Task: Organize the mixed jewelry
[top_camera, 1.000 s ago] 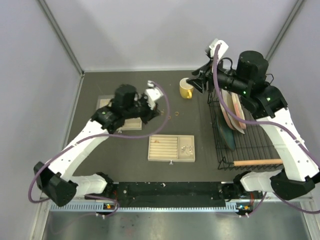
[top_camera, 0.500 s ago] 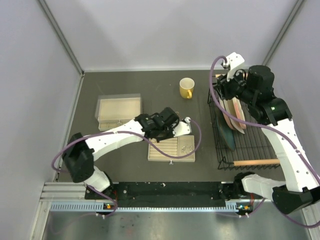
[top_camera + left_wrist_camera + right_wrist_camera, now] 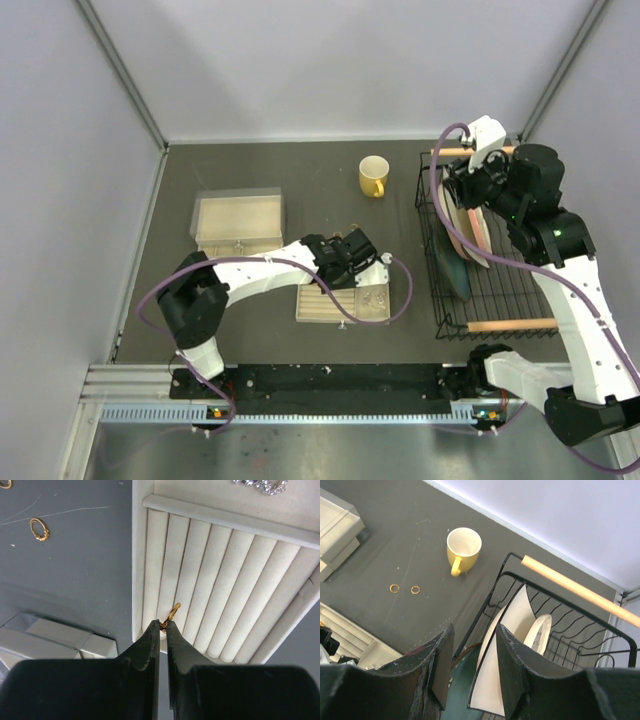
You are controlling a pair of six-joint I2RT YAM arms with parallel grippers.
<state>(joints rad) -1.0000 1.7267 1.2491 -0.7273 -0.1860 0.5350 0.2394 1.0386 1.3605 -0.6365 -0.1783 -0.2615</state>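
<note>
I will next move the small gold ring toward the silvery cluster with my left gripper and lower the ring onto a slot near the box's far edge [image 3: 163,566].
My left gripper [image 3: 162,625] is shut on a small gold ring [image 3: 171,613], pinched at the very fingertips. It hovers over the cream slotted rolls of the jewelry box [image 3: 235,575], near the left end. In the top view that gripper [image 3: 352,266] sits over the box [image 3: 343,313]. A silvery glittery cluster [image 3: 261,485] lies in the box's open compartment. Two more gold rings [image 3: 394,588] [image 3: 415,589] lie on the dark table beyond the box; one ring [image 3: 39,528] also shows in the left wrist view. My right gripper [image 3: 475,640] is open and empty above the dish rack.
A yellow mug [image 3: 373,175] stands at the back centre. A black wire dish rack [image 3: 500,290] with plates and a wooden handle fills the right side. A clear lidded box [image 3: 238,222] sits at the back left of the table.
The left arm swung from the clear box at the back left over to the jewelry box. The right arm pulled back from the mug to above the dish rack.
</note>
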